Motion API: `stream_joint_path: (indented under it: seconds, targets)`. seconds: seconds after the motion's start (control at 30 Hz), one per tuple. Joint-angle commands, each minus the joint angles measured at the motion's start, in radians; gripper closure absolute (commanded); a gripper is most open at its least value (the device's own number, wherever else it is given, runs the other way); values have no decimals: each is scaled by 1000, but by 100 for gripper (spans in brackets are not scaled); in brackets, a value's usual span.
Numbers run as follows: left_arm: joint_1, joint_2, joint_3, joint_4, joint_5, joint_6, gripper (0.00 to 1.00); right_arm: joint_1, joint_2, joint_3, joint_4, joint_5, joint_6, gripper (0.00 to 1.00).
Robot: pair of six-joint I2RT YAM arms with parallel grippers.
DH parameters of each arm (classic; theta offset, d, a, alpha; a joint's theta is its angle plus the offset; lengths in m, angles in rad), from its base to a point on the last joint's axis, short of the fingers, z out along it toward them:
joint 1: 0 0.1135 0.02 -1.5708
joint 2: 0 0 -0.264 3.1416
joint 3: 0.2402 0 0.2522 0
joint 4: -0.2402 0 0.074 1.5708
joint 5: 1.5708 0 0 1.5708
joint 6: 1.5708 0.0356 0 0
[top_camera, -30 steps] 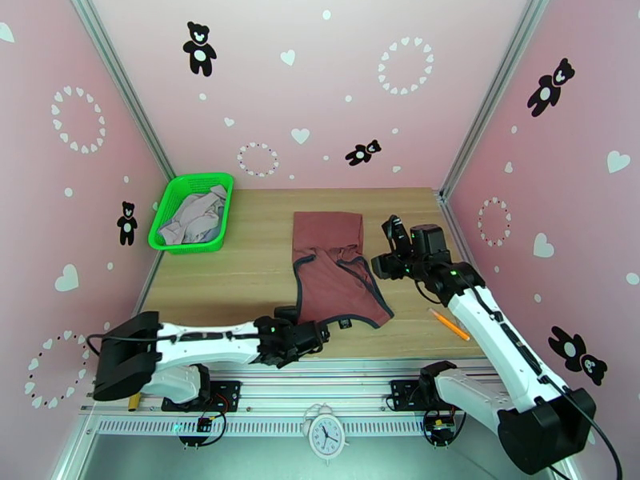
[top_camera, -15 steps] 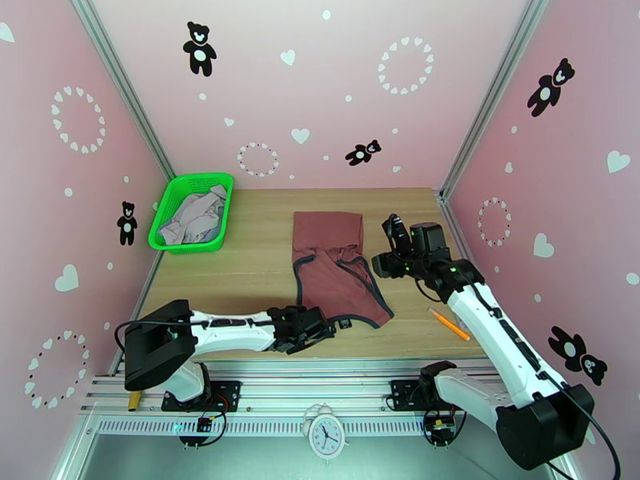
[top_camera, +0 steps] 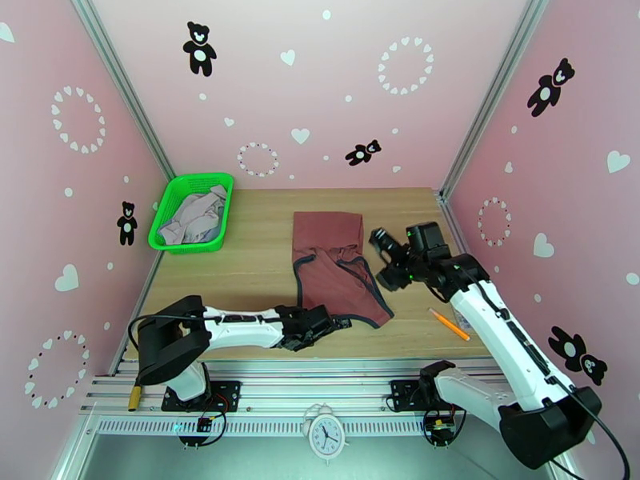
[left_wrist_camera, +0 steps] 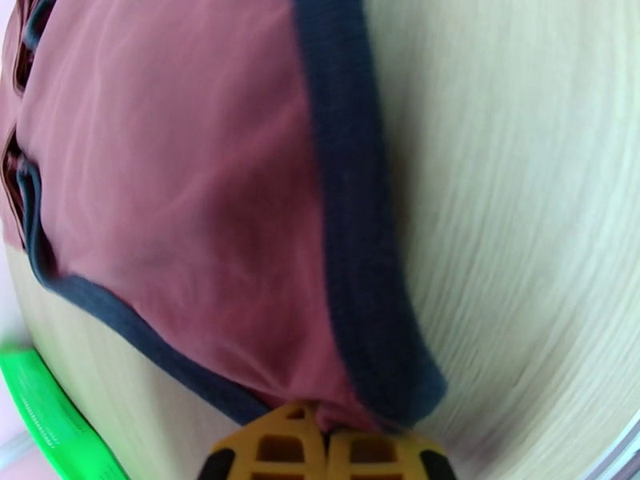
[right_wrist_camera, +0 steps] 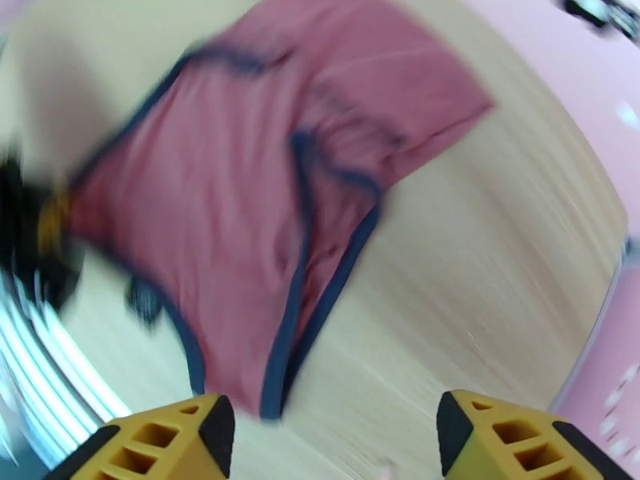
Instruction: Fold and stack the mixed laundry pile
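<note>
Next, my right gripper lowers its open fingers back toward my base onto the dark-trimmed end of the tank top's free strap.
A brick-red tank top (top_camera: pixel 332 270) with dark trim lies spread on the wooden table's middle. My left gripper (top_camera: pixel 330 322) reaches low along the near edge and is shut on the top's near corner. In the left wrist view its yellow fingertips (left_wrist_camera: pixel 276 451) meet, pinching the navy-trimmed hem of the tank top (left_wrist_camera: pixel 184 194). My right gripper (top_camera: pixel 381 240) hovers open just right of the top's right edge. The blurred right wrist view has that gripper (right_wrist_camera: pixel 336 438) standing wide above the tank top (right_wrist_camera: pixel 240 194). Pale grey garments (top_camera: pixel 194 218) are heaped in the basket.
The green mesh basket (top_camera: pixel 172 203) stands at the table's far left, its rim also in the left wrist view (left_wrist_camera: pixel 48 410). An orange pencil (top_camera: pixel 448 324) lies near the right arm. Pink walls close the table on three sides.
The left gripper slid right along the near edge to the tank top's corner and shut on it. The right gripper swung left toward the top's right edge and opened a little wider.
</note>
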Motion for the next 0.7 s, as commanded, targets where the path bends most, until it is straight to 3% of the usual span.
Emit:
stream_joint_path:
  seconds: [0.0,0.27,0.47,0.67]
  targets:
    - [-2,-48,33,-107,-41,-145,100,81,-8,-50,-163,83,-301,23]
    - [-5,-88,63,-139,-74,-164,100,270,72,-291,-34,178,-444,22]
    - [-4,-65,38,-106,-85,-148,100,283,202,-326,91,215,-483,24]
    - [-3,-70,12,-79,-93,-151,100,274,387,-345,209,237,-496,34]
